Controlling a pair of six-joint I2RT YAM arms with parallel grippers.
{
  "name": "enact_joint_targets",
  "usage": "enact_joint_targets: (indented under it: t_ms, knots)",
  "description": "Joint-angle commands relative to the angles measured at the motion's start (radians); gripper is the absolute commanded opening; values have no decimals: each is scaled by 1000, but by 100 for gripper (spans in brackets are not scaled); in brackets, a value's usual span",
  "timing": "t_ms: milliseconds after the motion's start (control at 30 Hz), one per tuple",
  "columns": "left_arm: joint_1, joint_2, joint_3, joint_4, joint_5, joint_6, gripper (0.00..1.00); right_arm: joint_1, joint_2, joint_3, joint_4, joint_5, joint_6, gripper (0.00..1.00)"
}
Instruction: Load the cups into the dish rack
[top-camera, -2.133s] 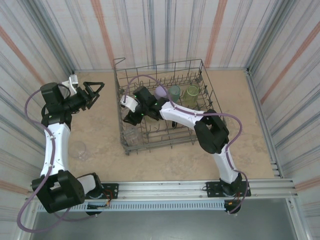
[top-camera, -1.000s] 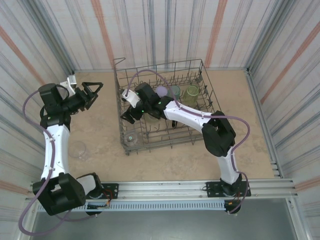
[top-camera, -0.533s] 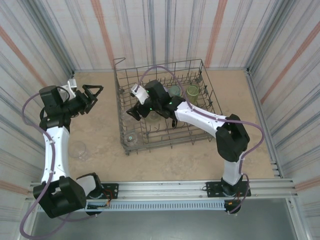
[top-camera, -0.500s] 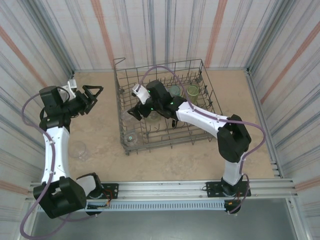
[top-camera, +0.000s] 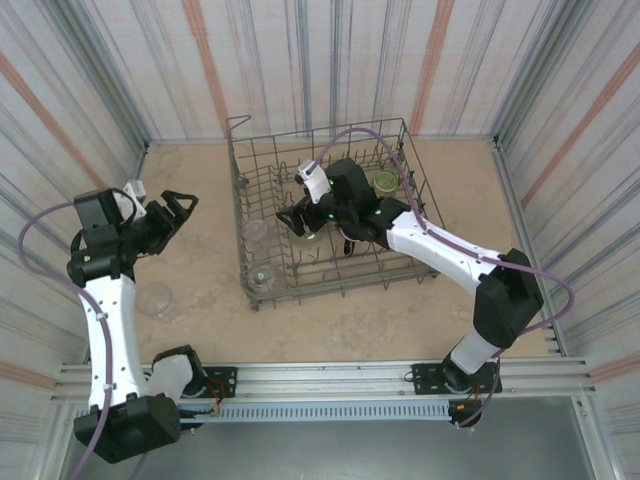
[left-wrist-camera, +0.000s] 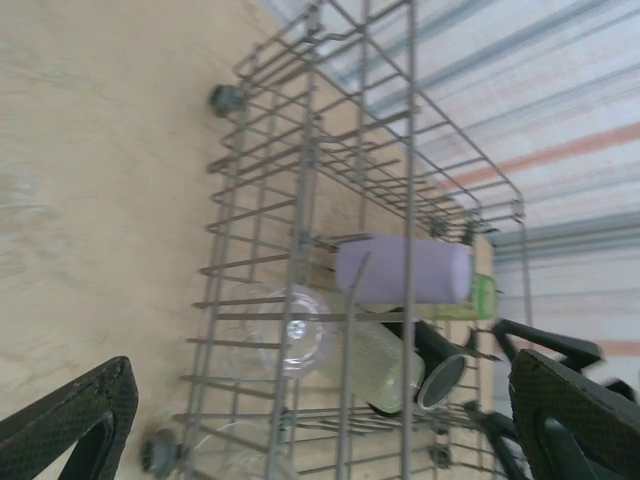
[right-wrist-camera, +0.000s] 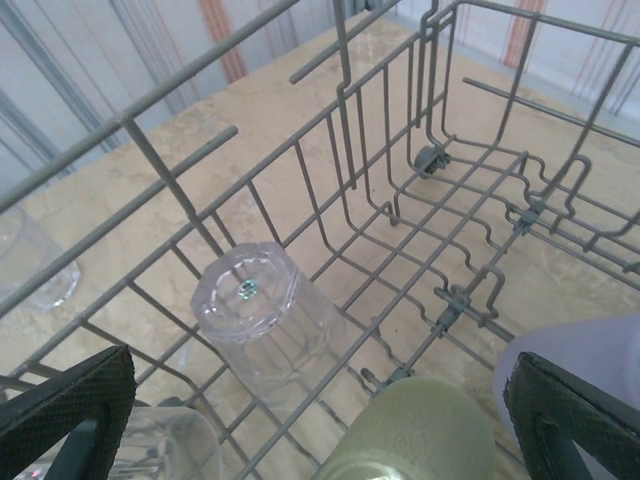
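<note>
Since one clear cup still stands outside the rack (top-camera: 330, 133), I will draw my left gripper back and down, tilting its fingers downward, to close on that cup's rim (top-camera: 155, 295).
The grey wire dish rack (top-camera: 330, 133) stands mid-table. My right gripper (top-camera: 297, 222) hangs open inside it with nothing between its fingers. Below it, in the right wrist view, an upturned clear cup (right-wrist-camera: 255, 310) stands on the rack floor (right-wrist-camera: 345, 60), with a yellow-green cup (right-wrist-camera: 420, 430) and a lavender cup (right-wrist-camera: 575, 375) close by. My left gripper (top-camera: 178, 212) is open over bare table left of the rack. Its view through the rack side (left-wrist-camera: 310, 150) shows the lavender cup (left-wrist-camera: 403, 272), a yellow-green cup (left-wrist-camera: 385, 365), a clear cup (left-wrist-camera: 290, 335) and a dark cup (left-wrist-camera: 440, 375).
One clear cup (top-camera: 155, 298) stands on the table near the left arm, outside the rack. Another clear cup (top-camera: 262, 273) sits in the rack's front-left corner and a yellow-green one (top-camera: 385, 183) at its far right. Striped walls close in the table.
My right gripper has drawn back rightward from the rack's left side, leaving a clear cup in the front-left corner. The left arm has pulled slightly toward the near edge, still open.
</note>
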Motion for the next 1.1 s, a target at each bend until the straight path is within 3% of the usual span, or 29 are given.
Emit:
enact_joint_targets:
  t_ms: [0, 300, 600, 833, 1067]
  knots:
    - [8, -13, 42, -178, -177, 47, 99, 2, -95, -20, -55, 33, 80, 99]
    - [7, -2, 8, -284, -310, 23, 98, 1, -250, -139, -151, 127, 184, 99]
    - [6, 5, -94, -277, -400, 24, 91, -20, -390, -314, -115, 170, 257, 99]
    - [8, 6, -206, -235, -472, -16, 78, -95, -455, -390, -82, 164, 271, 99]
    - [7, -6, -231, -246, -591, 3, 77, -167, -474, -432, -68, 129, 310, 99]
